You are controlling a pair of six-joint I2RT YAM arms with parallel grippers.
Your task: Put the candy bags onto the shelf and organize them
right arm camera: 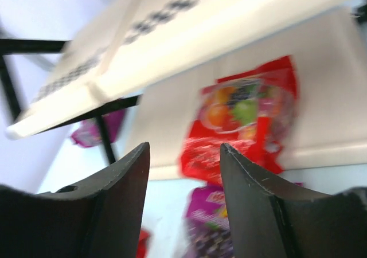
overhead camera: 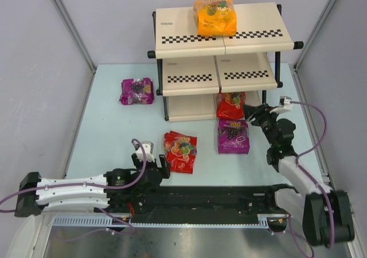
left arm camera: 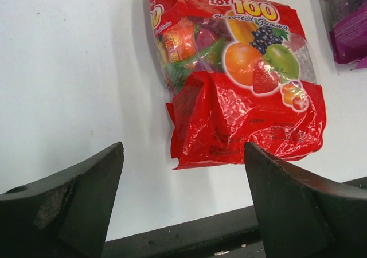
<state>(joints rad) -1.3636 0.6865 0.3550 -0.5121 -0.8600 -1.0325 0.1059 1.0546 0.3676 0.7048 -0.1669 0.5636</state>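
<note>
My left gripper should next go across and down with its open fingers onto the near edge of the mid-table red bag, which is below it and to its right in the top view.
The shelf [overhead camera: 221, 40] stands at the back. An orange candy bag [overhead camera: 214, 17] lies on its top board. A red bag [overhead camera: 230, 105] lies on the bottom board, and a purple bag [overhead camera: 233, 136] lies on the table just in front of it. A second red bag [overhead camera: 180, 151] lies mid-table and a second purple bag [overhead camera: 137, 91] lies at the left. My left gripper [overhead camera: 156, 166] is open and empty, just left of and before the mid-table red bag [left arm camera: 241, 74]. My right gripper [overhead camera: 252, 113] is open and empty beside the shelved red bag [right arm camera: 246, 114].
Grey walls close in the pale table [overhead camera: 109, 132] on three sides. A black rail [overhead camera: 200, 200] runs along the near edge between the arm bases. The shelf's black frame posts [right arm camera: 106, 137] stand near my right gripper. The right arm's cable [overhead camera: 315, 137] loops at the right.
</note>
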